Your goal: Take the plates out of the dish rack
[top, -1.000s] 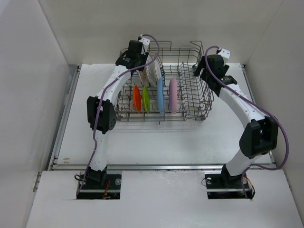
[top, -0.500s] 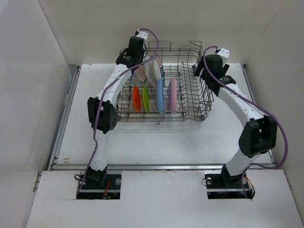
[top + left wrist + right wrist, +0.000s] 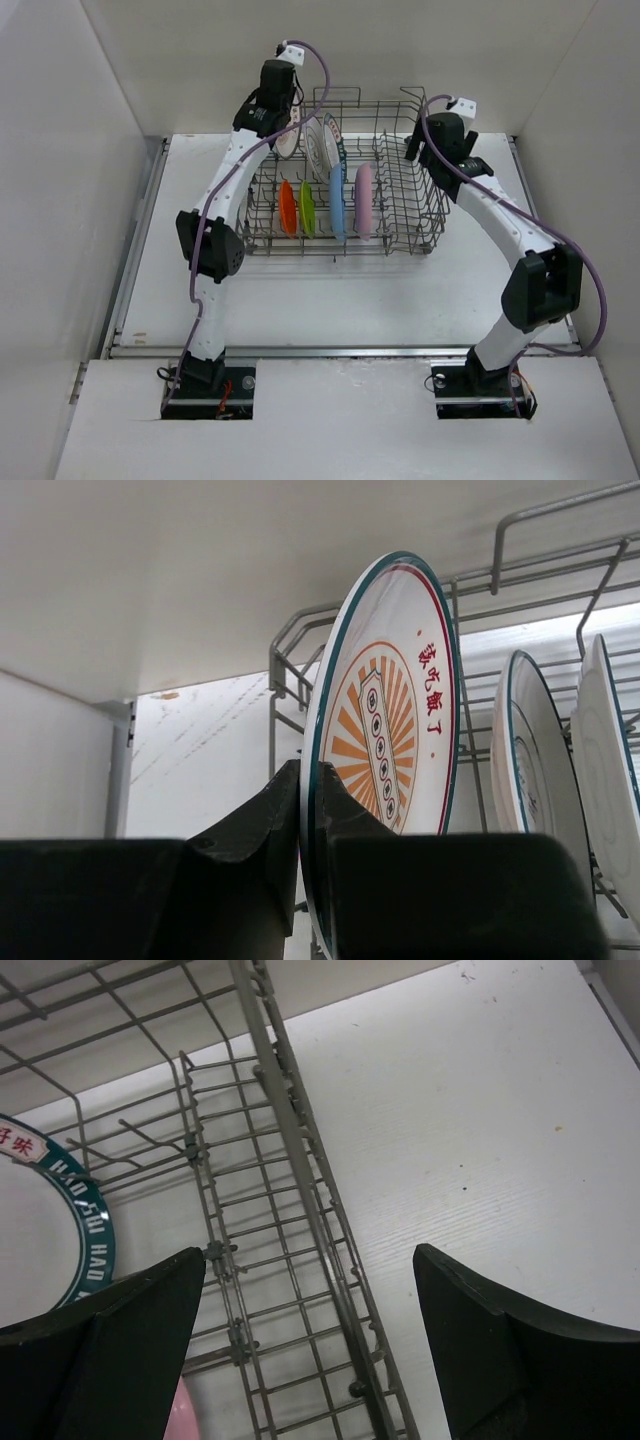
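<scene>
The tabletop beside the rack is bare, so I should next move my left gripper to the left in the top view and down, and tip the sunburst plate flat onto it.
My left gripper [image 3: 280,118] [image 3: 308,780] is shut on the rim of a white plate with an orange sunburst and teal rim [image 3: 390,710] [image 3: 290,142], held upright above the back left of the grey wire dish rack [image 3: 405,205]. Two more white plates [image 3: 530,760] stand to its right. Orange [image 3: 288,207], green [image 3: 308,208], light blue [image 3: 338,200] and pink [image 3: 365,200] plates stand upright in the rack. My right gripper [image 3: 422,148] [image 3: 310,1260] is open and empty above the rack's right side wall [image 3: 300,1160].
White walls enclose the table on the back, left and right. The rack's raised wire side [image 3: 560,520] rises behind the held plate. A teal-rim plate edge [image 3: 80,1220] shows at the left of the right wrist view.
My left gripper has risen and moved toward the back wall, lifting the sunburst plate up from the rack's tines. The right gripper has shifted slightly up and stays open.
</scene>
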### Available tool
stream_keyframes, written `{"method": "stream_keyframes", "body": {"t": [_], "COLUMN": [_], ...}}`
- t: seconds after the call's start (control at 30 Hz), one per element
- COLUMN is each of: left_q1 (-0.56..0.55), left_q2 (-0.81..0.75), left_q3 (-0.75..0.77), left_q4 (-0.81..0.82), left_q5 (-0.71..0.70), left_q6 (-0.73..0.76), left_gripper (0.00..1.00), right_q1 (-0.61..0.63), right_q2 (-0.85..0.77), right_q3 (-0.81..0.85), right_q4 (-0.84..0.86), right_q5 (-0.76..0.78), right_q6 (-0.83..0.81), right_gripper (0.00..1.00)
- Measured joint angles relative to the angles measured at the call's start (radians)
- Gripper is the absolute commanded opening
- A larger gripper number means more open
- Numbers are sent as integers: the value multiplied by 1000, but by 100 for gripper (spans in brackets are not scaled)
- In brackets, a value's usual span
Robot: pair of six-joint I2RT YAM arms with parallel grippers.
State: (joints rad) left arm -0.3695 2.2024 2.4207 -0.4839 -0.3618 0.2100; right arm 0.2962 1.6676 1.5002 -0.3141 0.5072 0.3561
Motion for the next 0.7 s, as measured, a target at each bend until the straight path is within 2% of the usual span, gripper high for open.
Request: {"method": "stream_keyframes", "body": {"t": [0.2,0.33,0.53,0.7], "left_q1": [19,74,266,421], "left_q2": [-39,-96,-197,-314], "left_q3": [17,24,42,-122], "left_q4": [-16,-61,-204,-282], "left_q5": [-37,-49,20,95], "left_q6": [11,1,-92,-161], "left_gripper": [0,0,0,0], "right_q1": [52,70,77,104], "right_q2": [-19,-63,-106,-106], "right_q3": [36,37,37,-5], "right_q4": [-18,-32,-42,-41], "right_q5": [-11,-103,-372,-552], "right_q6": [-30,-54,-85,-105], "right_gripper": [90,93,93,81]}}
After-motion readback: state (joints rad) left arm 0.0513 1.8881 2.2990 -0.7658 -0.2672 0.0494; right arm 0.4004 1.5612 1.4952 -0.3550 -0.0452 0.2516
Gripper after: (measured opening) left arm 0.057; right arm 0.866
